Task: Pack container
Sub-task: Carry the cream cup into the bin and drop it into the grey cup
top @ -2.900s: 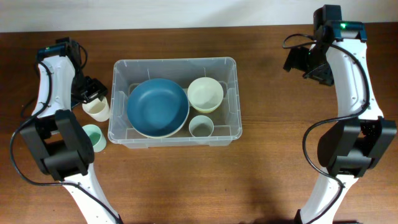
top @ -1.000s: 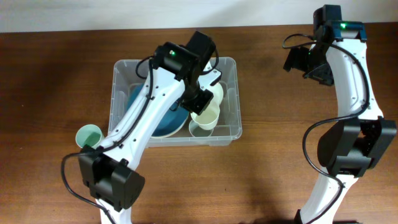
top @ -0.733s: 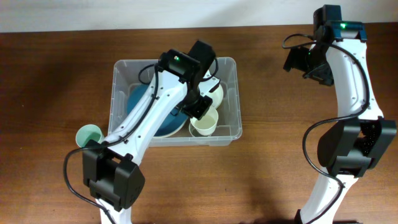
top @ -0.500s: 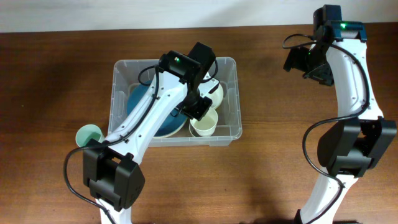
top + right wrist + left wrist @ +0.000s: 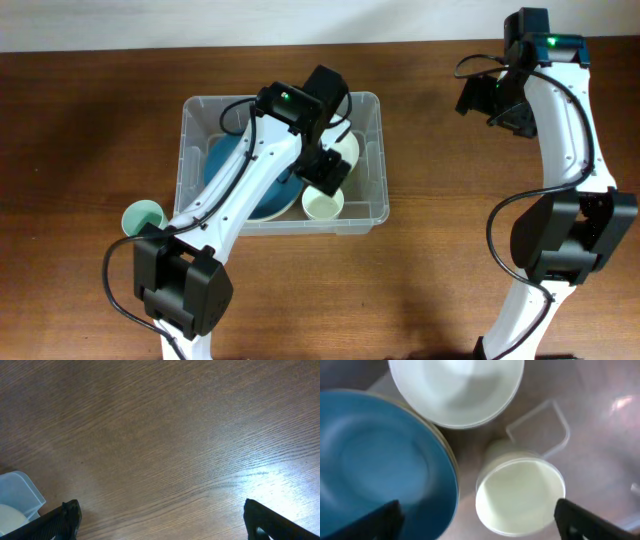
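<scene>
The green cup stands to my left gripper's left in the overhead view, so that gripper lifts from the container and lowers onto the green cup's outer side (image 5: 126, 218) next.
The clear plastic container (image 5: 196, 222) stands on the table left of centre. It holds a blue plate (image 5: 228, 170), a cream bowl (image 5: 346, 146) and a cream cup (image 5: 323, 207) upright in its front right corner. My left gripper (image 5: 325, 172) hangs open and empty just above that cup. The left wrist view shows the cup (image 5: 520, 495) between the spread fingertips (image 5: 380, 521), the blue plate (image 5: 375, 460) at left and the bowl (image 5: 455, 390) above. My right gripper (image 5: 480, 97) is open and empty over bare table at the far right.
A green cup (image 5: 143, 217) stands on the table just outside the container's front left corner. The right wrist view shows wood tabletop and one corner of the container (image 5: 17, 492). The left arm spans the container from the front left.
The left arm carried the cream cup from the table into the container's front right corner. It has let go, and the gripper has moved slightly up and back. The right arm has not moved.
</scene>
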